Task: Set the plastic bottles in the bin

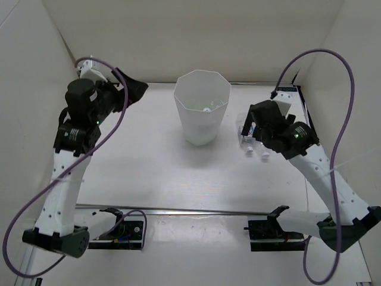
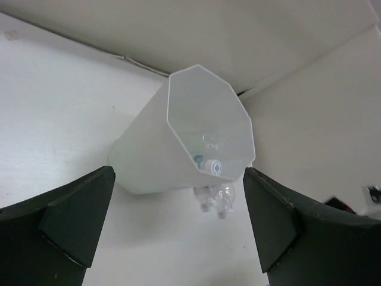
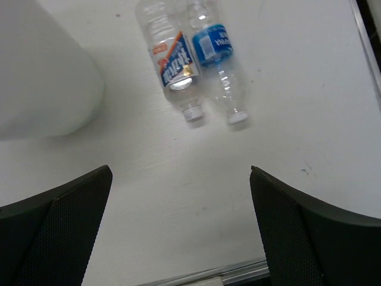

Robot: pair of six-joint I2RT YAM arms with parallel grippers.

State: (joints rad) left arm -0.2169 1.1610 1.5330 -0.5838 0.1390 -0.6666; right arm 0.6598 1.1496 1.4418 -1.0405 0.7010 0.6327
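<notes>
My right gripper should next go down and outward onto the blue label of the clear bottle farther from the bin, because bare tabletop lies along the bottle's free side.
The white faceted bin [image 1: 202,116] stands mid-table. Inside it lie bottles, one with a white cap [image 2: 214,167]; a greenish tint shows at the bottom [image 1: 205,109]. Two clear plastic bottles with blue-and-white labels lie side by side on the table right of the bin, caps toward me: one [image 3: 172,62] and the other [image 3: 219,59]; they also show in the top view [image 1: 255,149]. My right gripper [image 3: 181,229] is open and empty, hovering well above and on the near side of them [image 1: 247,128]. My left gripper [image 1: 136,89] is open and empty, raised left of the bin and facing it [image 2: 178,229].
White enclosure walls stand on the left, back and right. A metal rail [image 1: 196,210] runs across the near edge of the table. The bin's side [image 3: 41,71] is close to the left of the two bottles.
</notes>
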